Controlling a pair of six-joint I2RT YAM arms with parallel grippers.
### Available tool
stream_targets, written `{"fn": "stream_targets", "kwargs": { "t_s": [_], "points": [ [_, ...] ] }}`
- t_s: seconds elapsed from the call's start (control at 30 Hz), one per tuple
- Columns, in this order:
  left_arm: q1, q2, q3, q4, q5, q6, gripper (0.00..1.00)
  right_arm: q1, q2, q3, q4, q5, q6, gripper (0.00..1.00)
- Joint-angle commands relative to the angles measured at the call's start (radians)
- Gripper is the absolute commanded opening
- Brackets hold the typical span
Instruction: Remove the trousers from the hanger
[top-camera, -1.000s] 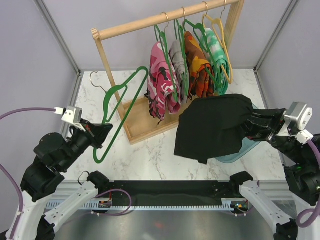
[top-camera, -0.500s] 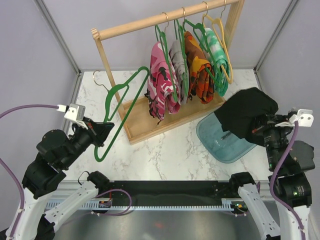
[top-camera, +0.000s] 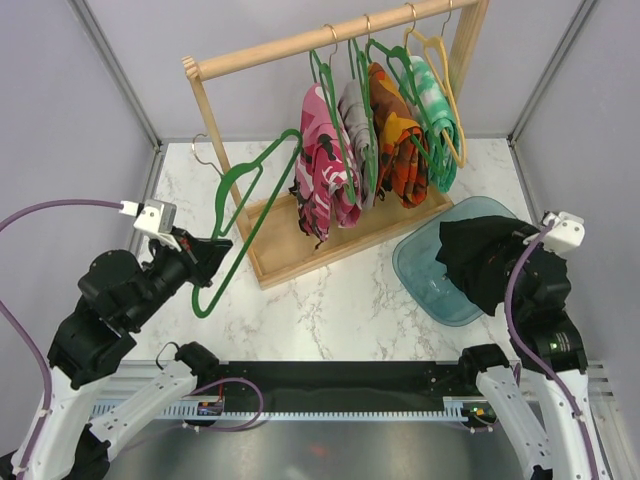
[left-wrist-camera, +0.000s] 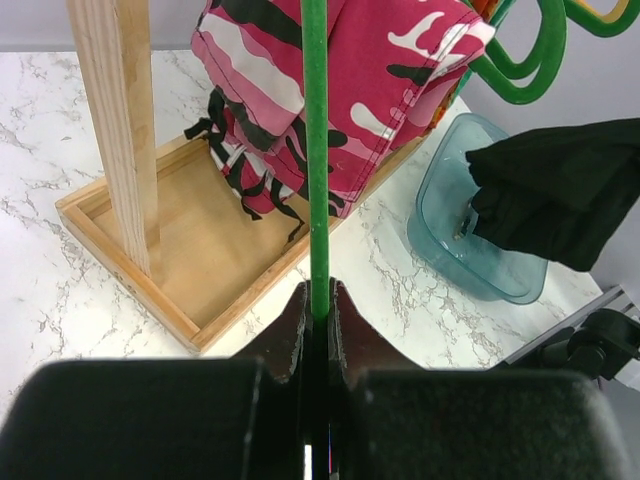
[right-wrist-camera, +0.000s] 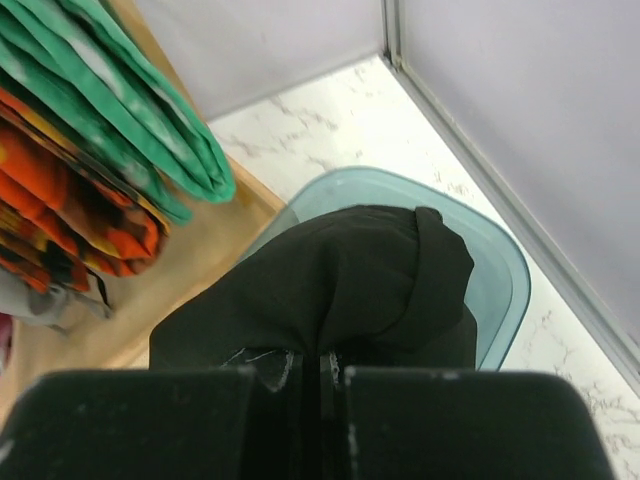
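The rack bar's empty end lies above and outward of my left gripper, so I should lift that gripper outward toward it to release the green hanger.
My left gripper is shut on an empty green hanger, held in the air left of the wooden rack; its green bar runs up from my shut jaws. My right gripper is shut on the black trousers and holds them bunched over the blue bin. In the right wrist view the black trousers hang over the bin. The camouflage, grey, orange-patterned and green-white trousers hang on hangers on the rack.
The rack's wooden base tray lies on the marble table between my arms. An empty yellow hanger hangs at the rack's right end. Grey walls close in on both sides.
My right gripper has pulled the black trousers to the right and down over the blue bin, the cloth bunching up. My left gripper has shifted the green hanger slightly up and right.
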Motion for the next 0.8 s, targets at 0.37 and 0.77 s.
{"fn": "stream_targets", "kwargs": {
  "t_s": [0.37, 0.77],
  "points": [
    [0.001, 0.053, 0.073, 0.105, 0.025, 0.055, 0.02, -0.003, 0.155, -0.127, 0.099, -0.035, 0.025, 0.75],
    [0.001, 0.212, 0.216, 0.157, -0.023, 0.088, 0.02, -0.003, 0.141, -0.064, 0.104, -0.185, -0.113, 0.98]
  ]
}}
